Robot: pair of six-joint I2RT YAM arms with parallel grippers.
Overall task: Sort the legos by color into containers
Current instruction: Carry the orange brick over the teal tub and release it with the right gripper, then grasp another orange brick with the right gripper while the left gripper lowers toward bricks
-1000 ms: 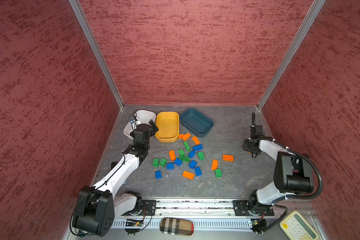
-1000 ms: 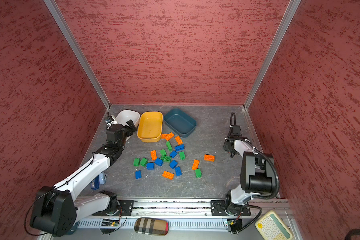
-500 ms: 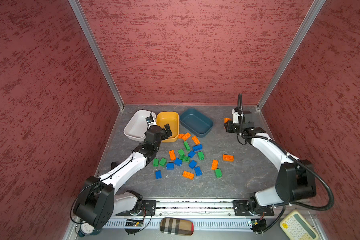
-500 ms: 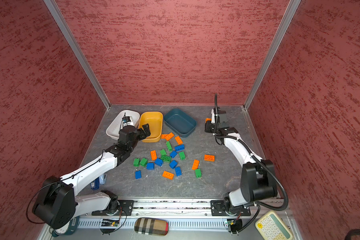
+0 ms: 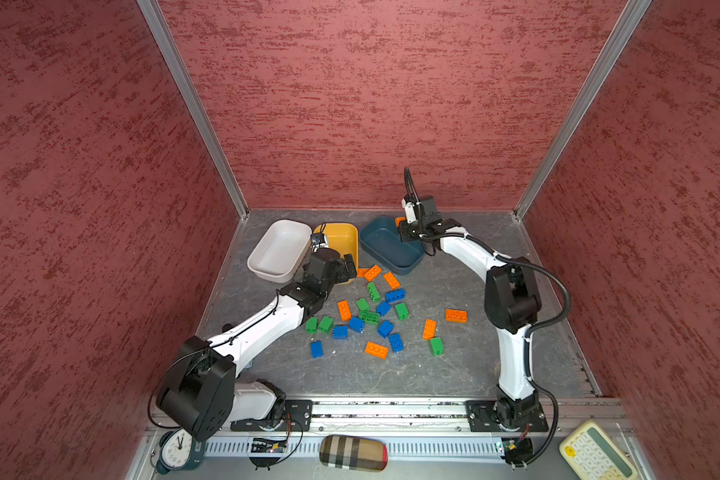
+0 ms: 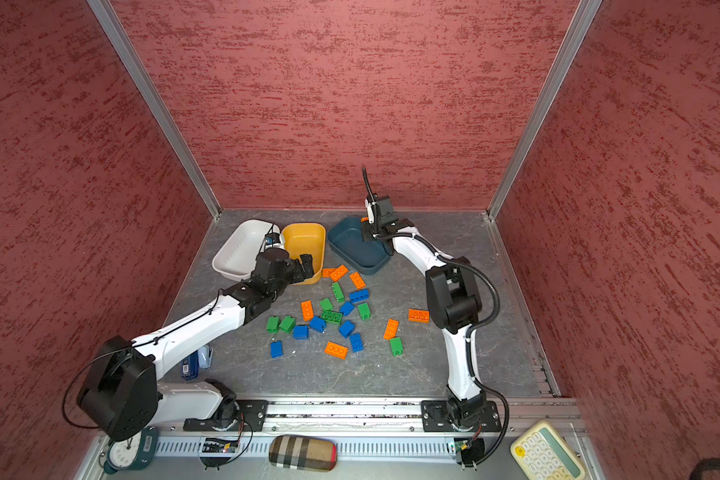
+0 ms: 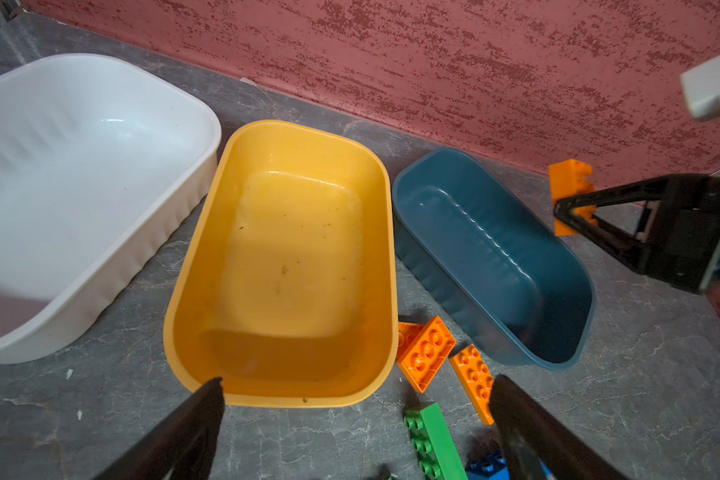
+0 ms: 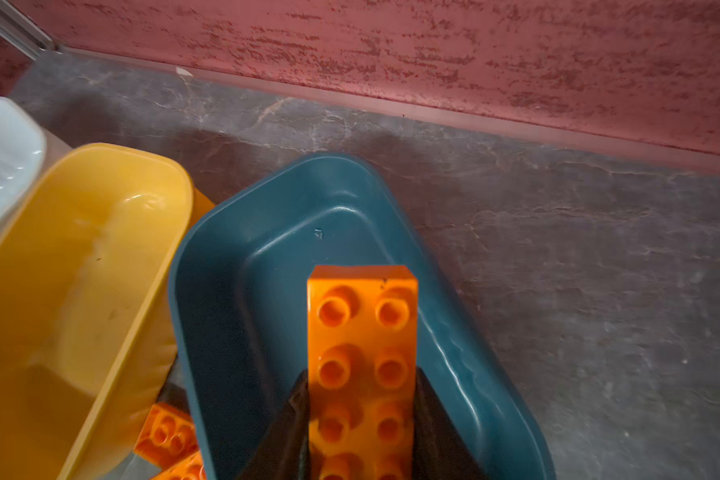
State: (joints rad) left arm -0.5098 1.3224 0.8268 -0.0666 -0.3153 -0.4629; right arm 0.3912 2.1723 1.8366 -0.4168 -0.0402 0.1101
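The bare bottom of the teal tub is below my right gripper. My right gripper should move down and toward the yellow-orange tub (image 5: 339,241) and let go of the orange lego onto the teal tub's bottom.
Three containers stand in a row at the back: a white tub (image 5: 281,249), a yellow-orange tub (image 5: 339,241) and a dark teal tub (image 5: 385,249), all bare inside. My right gripper (image 8: 362,382) is shut on a long orange lego (image 8: 362,332) and holds it above the teal tub's far right end; in a top view the brick (image 5: 400,220) peeks out by the gripper (image 5: 404,230). My left gripper (image 7: 356,382) is open and holds nothing, raised well above the yellow-orange tub's near wall. Blue, green and orange legos (image 5: 368,316) lie scattered mid-table.
Two orange bricks (image 7: 427,353) and a long green one (image 7: 433,440) lie just right of the left gripper (image 5: 346,266). Red walls close in three sides. Beyond the front rail (image 5: 391,409) sit a clock (image 5: 179,442), a plaid case (image 5: 352,453) and a calculator (image 5: 597,451).
The right gripper rose from the table's right side with the orange brick and swung left to above the teal tub. The left gripper moved right from the white tub to the yellow-orange tub's front.
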